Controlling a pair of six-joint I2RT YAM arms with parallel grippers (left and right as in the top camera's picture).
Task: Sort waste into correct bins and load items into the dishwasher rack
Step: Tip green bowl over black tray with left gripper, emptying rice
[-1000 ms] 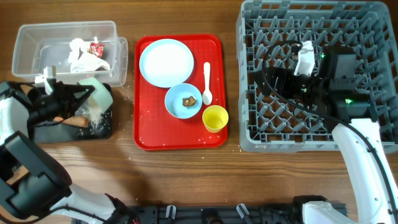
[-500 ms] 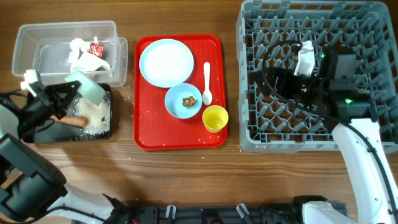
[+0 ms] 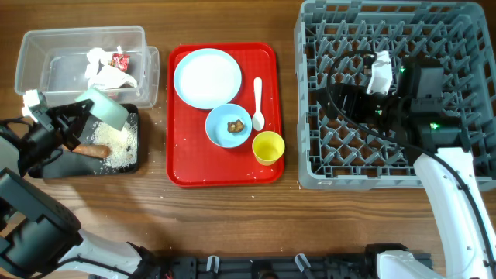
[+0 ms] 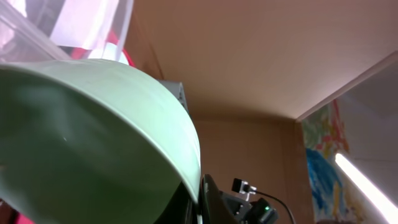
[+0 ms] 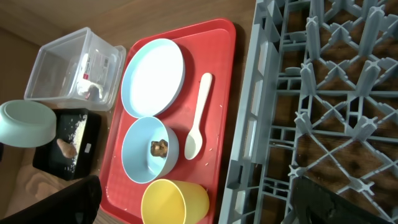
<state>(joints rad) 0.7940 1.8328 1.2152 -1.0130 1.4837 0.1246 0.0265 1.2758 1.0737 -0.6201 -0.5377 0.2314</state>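
The robot's left gripper will next move over the blue plate (image 3: 208,78), which is to its right in the overhead view, and then go down to release, with the rice tipped out.
My left gripper (image 3: 85,116) is shut on the rim of the pale green bowl (image 3: 105,109), which hangs tilted over the black tray (image 3: 51,166). Rice grains (image 3: 120,149) and a brown stick (image 3: 94,150) lie in that tray. In the left wrist view the green bowl (image 4: 93,143) fills the left half, its rim between both fingers (image 4: 209,200). The clear tub (image 3: 46,66) holds tissue (image 3: 101,70) and a red wrapper (image 3: 120,59). My right gripper (image 3: 341,99) hovers open and empty over the grey rack (image 3: 310,167). Its wrist view shows the blue plate (image 5: 153,76), the blue bowl (image 5: 138,155) with a brown lump (image 5: 160,147), the spoon (image 5: 198,124) and the yellow cup (image 5: 174,200).
The flat red serving tray (image 3: 186,167) lies between the bins and the rack, carrying the plate (image 3: 207,77), blue bowl (image 3: 221,132), spoon (image 3: 258,103) and cup (image 3: 268,147). A few rice grains are scattered on the red tray and on the wooden table by the black tray.
The left arm has swung left and lifted the green bowl off the black tray's right side, uncovering the rice there. The right arm has not moved.
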